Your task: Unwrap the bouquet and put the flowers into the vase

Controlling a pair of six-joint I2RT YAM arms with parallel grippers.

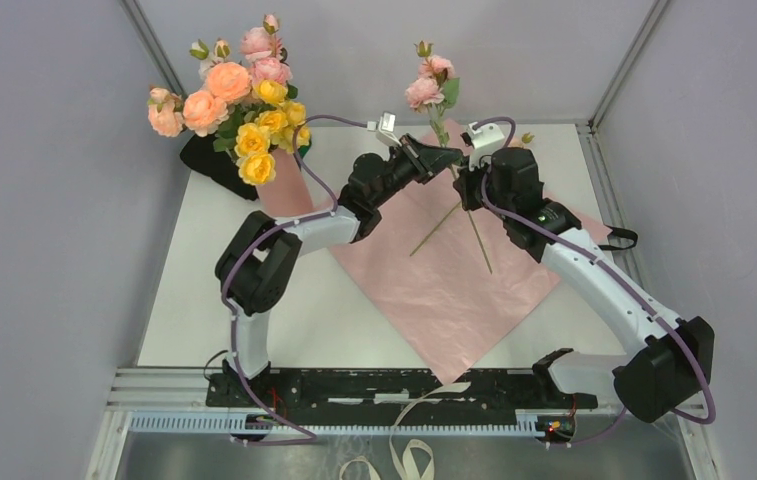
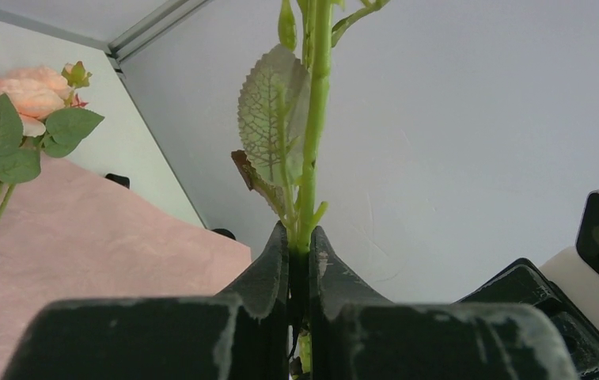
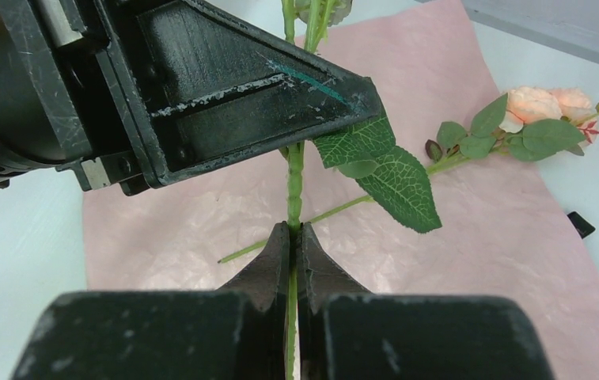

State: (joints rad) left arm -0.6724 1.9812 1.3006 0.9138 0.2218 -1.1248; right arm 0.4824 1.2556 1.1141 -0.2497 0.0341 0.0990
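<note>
My left gripper holds the rose stem. It will next rise to the left in the top view toward the vase (image 1: 282, 188) to clear the vase's blooms, then lower the stem among them and release it.
The bouquet's pink paper (image 1: 454, 290) lies unwrapped and flat on the table. A pink rose stem (image 1: 441, 130) stands upright above it, with its blooms (image 1: 426, 88) on top. My left gripper (image 1: 442, 156) is shut on this stem (image 2: 312, 119) just under a leaf. My right gripper (image 1: 471, 190) is shut on the same stem (image 3: 294, 182) a little lower. Another flower (image 3: 545, 107) lies on the paper, its stem (image 1: 436, 230) pointing to the near left. The salmon-pink vase (image 1: 282, 188) stands at the back left and holds peach and yellow flowers (image 1: 239, 105).
A black cloth lump (image 1: 212, 160) sits behind the vase. A black strip (image 1: 622, 238) lies at the paper's right edge. Grey walls with metal posts close in the table on three sides. The arm bases stand on a rail (image 1: 394, 385) at the near edge.
</note>
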